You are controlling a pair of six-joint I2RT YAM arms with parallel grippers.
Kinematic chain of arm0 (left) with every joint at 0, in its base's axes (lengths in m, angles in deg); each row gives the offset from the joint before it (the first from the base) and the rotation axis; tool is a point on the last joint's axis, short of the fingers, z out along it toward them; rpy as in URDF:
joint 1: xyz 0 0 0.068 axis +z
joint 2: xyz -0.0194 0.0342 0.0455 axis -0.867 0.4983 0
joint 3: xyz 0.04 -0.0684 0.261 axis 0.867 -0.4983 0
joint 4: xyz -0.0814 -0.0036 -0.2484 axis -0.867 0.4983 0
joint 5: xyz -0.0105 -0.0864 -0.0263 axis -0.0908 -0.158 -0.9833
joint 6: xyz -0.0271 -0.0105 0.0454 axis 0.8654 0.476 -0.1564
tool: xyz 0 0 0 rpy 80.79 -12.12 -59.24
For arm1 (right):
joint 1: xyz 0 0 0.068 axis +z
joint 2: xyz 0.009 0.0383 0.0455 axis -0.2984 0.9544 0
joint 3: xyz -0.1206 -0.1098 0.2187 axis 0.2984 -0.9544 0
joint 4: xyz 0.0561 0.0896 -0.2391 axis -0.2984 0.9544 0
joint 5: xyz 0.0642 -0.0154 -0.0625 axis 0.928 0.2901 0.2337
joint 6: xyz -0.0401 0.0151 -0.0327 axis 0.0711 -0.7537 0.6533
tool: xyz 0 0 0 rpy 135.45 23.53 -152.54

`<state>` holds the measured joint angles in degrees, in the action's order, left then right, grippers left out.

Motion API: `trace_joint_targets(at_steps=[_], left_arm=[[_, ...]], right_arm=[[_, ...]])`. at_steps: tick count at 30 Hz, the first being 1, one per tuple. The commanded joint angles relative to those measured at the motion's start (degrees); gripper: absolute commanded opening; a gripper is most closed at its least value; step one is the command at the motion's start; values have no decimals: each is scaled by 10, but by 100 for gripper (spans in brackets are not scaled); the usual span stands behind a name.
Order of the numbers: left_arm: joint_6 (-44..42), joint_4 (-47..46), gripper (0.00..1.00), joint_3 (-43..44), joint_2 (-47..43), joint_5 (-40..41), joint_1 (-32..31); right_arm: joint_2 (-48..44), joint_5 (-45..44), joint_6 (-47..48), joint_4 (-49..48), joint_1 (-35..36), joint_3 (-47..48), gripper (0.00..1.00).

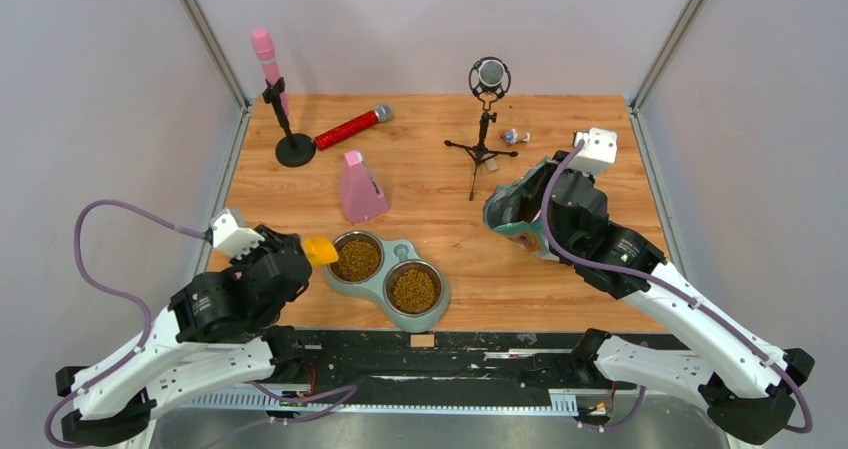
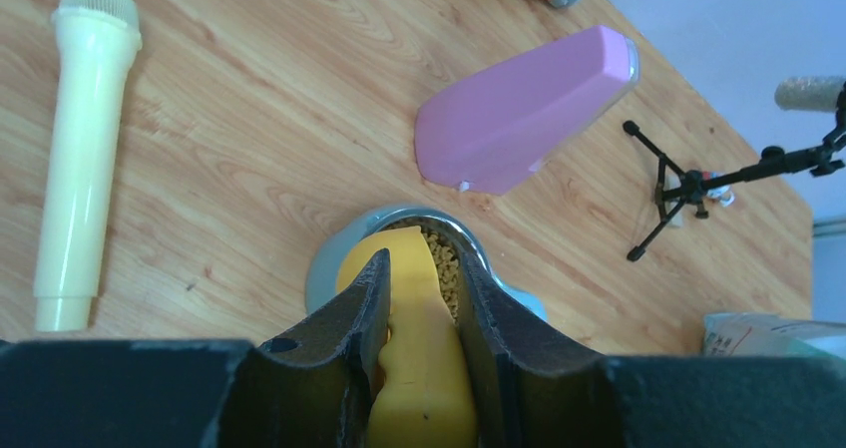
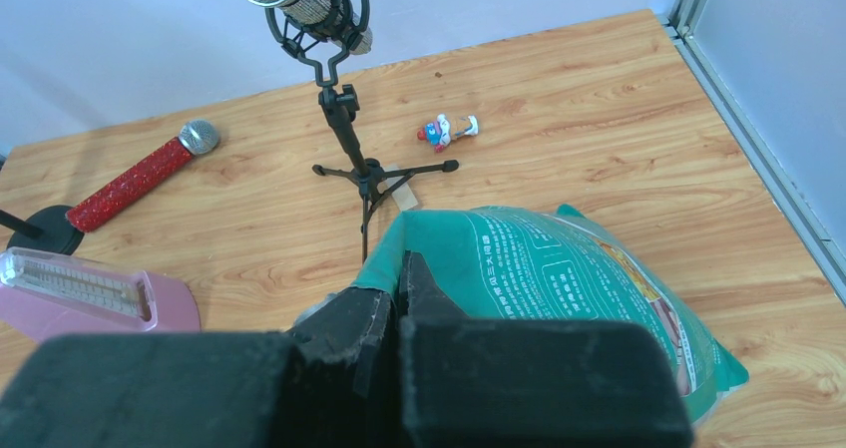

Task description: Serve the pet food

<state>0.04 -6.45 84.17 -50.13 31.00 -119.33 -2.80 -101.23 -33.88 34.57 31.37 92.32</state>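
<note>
Both cups have food in them, so my left gripper will next turn the scoop's head outward off the bowl's rim and bring it down to the bare table next to the bowl.
My left gripper is shut on the handle of a yellow scoop. The scoop's head rests at the left rim of a grey-teal double bowl. Brown pet food fills both cups, the left and the right; in the left wrist view the pellets show beside the scoop. On the right, my right gripper is shut on the open top edge of the teal pet-food bag, which sits tilted on the table.
A pink wedge-shaped box stands just behind the bowl. At the back are a red glitter microphone, a pink microphone on a round-base stand, a tripod microphone and a small toy figure. A cream microphone lies left of the bowl.
</note>
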Motion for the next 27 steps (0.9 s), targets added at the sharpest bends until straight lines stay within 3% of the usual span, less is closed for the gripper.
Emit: trace_joint_targets(at_steps=[1,10,15,18,22,25,27], left_arm=[[-113,-46,0,41,40,6,1],[-155,-73,0,52,90,-3,1],[-115,-52,0,48,63,15,1],[2,-20,0,30,35,46,1],[95,-78,0,-43,-25,112,1],[262,-74,0,-104,-35,190,11],[282,-92,0,-129,-15,205,49]], right_arm=[[-15,-14,-2,-77,3,23,0],[-22,-11,-3,-77,3,21,0],[-24,-7,-4,-77,3,19,0],[-22,-5,-7,-77,3,19,0],[-22,3,-5,-77,3,20,0],[-25,6,-6,-77,3,17,0],[-24,9,-5,-77,3,18,0]])
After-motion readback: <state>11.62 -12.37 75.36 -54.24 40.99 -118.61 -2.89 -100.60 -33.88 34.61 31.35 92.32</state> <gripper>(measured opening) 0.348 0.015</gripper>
